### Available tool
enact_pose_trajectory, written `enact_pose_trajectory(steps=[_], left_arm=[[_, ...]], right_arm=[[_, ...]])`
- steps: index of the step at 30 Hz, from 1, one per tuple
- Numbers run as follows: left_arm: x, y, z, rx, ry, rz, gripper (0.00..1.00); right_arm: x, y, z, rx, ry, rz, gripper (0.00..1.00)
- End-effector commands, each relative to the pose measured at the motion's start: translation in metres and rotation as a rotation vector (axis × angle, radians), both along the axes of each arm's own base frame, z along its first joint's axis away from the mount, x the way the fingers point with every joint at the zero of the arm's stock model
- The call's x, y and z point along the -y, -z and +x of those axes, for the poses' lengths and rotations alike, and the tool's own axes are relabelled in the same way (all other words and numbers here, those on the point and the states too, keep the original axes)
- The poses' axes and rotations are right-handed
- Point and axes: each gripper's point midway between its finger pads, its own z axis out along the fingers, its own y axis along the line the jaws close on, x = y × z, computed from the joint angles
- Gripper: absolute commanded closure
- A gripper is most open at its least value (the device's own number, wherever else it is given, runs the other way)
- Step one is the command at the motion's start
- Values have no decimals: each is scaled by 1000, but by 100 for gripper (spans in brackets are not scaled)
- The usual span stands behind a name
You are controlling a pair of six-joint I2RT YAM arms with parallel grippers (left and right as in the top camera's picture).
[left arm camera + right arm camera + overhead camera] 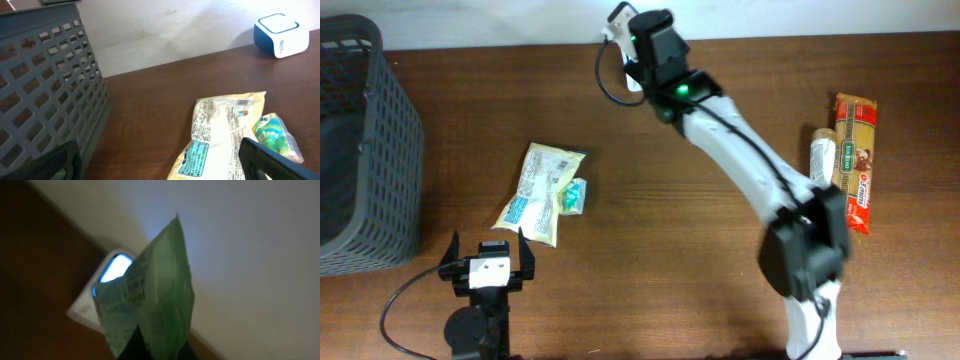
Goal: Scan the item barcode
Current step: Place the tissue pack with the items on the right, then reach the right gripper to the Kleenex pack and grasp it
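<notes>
My right gripper moves back from the scanner (pixel 112 272) toward the right in the overhead view next. It then lowers and releases the green packet beside the pale tube, where pasta also lies.
My right gripper (pixel 159 349) is shut on a green packet (pixel 150 290) and holds it upright. Just behind the packet sits the white scanner (pixel 112 272), its window glowing blue. From overhead, the right gripper (pixel 650 38) is at the table's back edge, and the packet is hidden under it. In the left wrist view the scanner (pixel 280 34) is a white and blue box by the wall. My left gripper (pixel 488 246) stands open near the front edge with nothing between its fingers (pixel 267 160). It is just short of a pale yellow packet (pixel 542 188).
A small green pack (pixel 576 195) lies against the yellow packet (pixel 225 130). A dark grey basket (pixel 360 140) stands at the left edge. A long red and orange packet and a pale tube (pixel 820 158) lie at the right. A black cable (pixel 604 85) loops near the scanner.
</notes>
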Motion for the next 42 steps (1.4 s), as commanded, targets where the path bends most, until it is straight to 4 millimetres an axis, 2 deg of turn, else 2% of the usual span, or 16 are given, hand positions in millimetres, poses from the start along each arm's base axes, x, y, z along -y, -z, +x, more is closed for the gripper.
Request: enact_pose_trajectory(steps=[1,4,6,8,11,13,18,22,24,27,33,36,37,38,40,42], left_arm=[[-2,1,0,-2,-7,15,1],[-2,1,0,-2,-7,15,1],[-2,1,0,-2,-7,15,1],[-2,1,0,-2,-7,15,1],[-2,1,0,-2,-7,15,1],[-2,1,0,-2,-7,15,1],[-2,1,0,-2,-7,15,1],[-2,1,0,-2,-7,15,1],[-2,1,0,-2,-7,15,1],[-2,1,0,-2,-7,15,1],[-2,1,0,-2,-7,15,1],[-2,1,0,-2,-7,15,1],[-2,1,0,-2,-7,15,1],[-2,1,0,-2,-7,15,1],[-2,1,0,-2,-7,15,1],[-2,1,0,-2,-7,15,1]], right_arm=[[1,-80,-59,-74,24,378,96],[28,-82,-108,-217,116,404,96],[46,-62,-130,-336,191,382,96],[84,-19,-158,-557,340,346,96],[122,14,-180,-782,430,367,96],[144,32,-184,-878,495,395,96],[200,124,-202,-1092,731,400,96],[232,159,-213,-1125,866,453,96],[249,170,-203,-1074,890,497,96],[264,169,-172,-935,887,532,95],[296,167,-174,-851,989,382,87],[303,159,-171,-819,1008,353,57],[303,150,-169,-814,1007,355,40],[303,136,-166,-803,1003,361,34],[301,97,-162,-784,992,372,30],[282,68,-161,-803,933,426,26]])
